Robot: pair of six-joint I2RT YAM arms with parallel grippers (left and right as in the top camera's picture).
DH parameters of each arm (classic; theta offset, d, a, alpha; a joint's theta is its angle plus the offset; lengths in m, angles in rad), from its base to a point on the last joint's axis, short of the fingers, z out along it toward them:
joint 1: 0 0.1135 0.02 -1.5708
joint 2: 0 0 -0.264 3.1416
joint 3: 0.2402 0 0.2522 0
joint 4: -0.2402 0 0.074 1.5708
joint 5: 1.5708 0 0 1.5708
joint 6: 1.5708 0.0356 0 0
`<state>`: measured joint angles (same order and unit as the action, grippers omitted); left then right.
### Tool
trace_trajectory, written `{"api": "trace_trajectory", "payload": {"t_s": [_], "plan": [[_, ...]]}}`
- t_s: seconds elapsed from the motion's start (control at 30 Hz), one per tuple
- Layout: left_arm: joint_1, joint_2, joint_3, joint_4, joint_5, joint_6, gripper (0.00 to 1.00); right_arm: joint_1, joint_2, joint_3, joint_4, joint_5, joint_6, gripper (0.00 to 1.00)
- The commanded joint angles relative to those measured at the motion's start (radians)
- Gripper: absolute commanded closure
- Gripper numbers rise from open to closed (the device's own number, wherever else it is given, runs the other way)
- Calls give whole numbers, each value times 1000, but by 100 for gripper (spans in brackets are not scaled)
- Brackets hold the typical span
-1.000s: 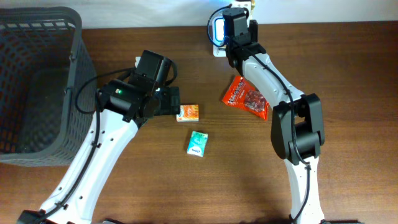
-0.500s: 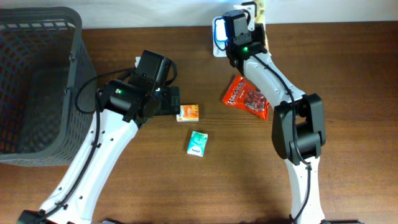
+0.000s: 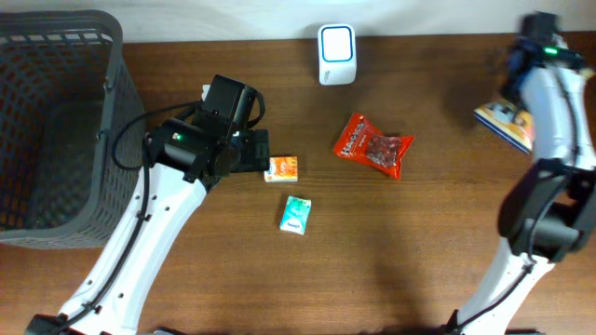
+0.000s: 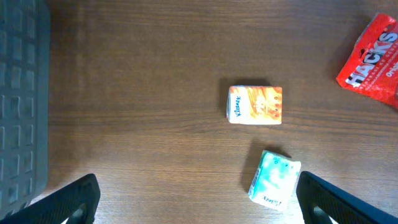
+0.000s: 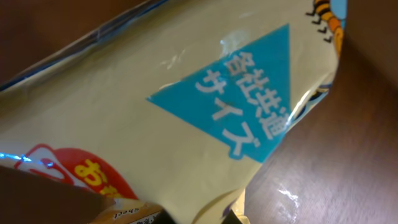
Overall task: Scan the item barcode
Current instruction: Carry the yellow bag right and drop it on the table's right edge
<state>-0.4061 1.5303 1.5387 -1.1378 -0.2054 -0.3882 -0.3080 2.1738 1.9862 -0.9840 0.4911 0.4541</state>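
Observation:
Next, my right gripper moves down toward the right in the overhead view, where bare tabletop lies below it, and releases the packet [image 3: 504,118] clear of the scanner.
My right gripper [image 3: 515,93] is at the far right of the table, shut on a yellow packet [image 3: 504,118] with blue and red print. That packet [image 5: 174,106] fills the right wrist view, close over the wood, and hides most of the fingers. The white barcode scanner [image 3: 335,54] with a blue-ringed window stands at the back centre, well left of the packet. My left gripper [image 3: 253,151] hovers open beside a small orange pack [image 3: 281,168]. In the left wrist view its fingers [image 4: 68,199] stand wide apart with nothing between them.
A teal pack [image 3: 294,215] lies in front of the orange one [image 4: 255,104], close to my left gripper's right finger [image 4: 336,199]. A red Hacks bag [image 3: 372,146] lies mid-table. A dark mesh basket [image 3: 56,121] fills the left end.
The right arm has swung from the scanner at the back centre to the far right, carrying the yellow packet. The left arm has not moved.

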Motion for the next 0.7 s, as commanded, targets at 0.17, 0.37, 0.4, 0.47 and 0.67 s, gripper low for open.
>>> {"api": "trace_trajectory", "payload": {"t_s": [0.17, 0.37, 0.4, 0.47, 0.67], "plan": [[3, -8, 1, -1, 0, 0, 1, -224, -21, -152, -16, -134, 33, 96], [3, -8, 1, -1, 0, 0, 1, -270, -30, -149, -34, -185, 22, 13], [3, -8, 1, -1, 0, 0, 1, -270, -39, -141, -42, -186, 22, 1], [3, -8, 1, -1, 0, 0, 1, -270, -74, -126, -53, -191, 22, 1], [3, -8, 1, -1, 0, 0, 1, -269, -336, -116, -41, -283, 27, 2]]}}
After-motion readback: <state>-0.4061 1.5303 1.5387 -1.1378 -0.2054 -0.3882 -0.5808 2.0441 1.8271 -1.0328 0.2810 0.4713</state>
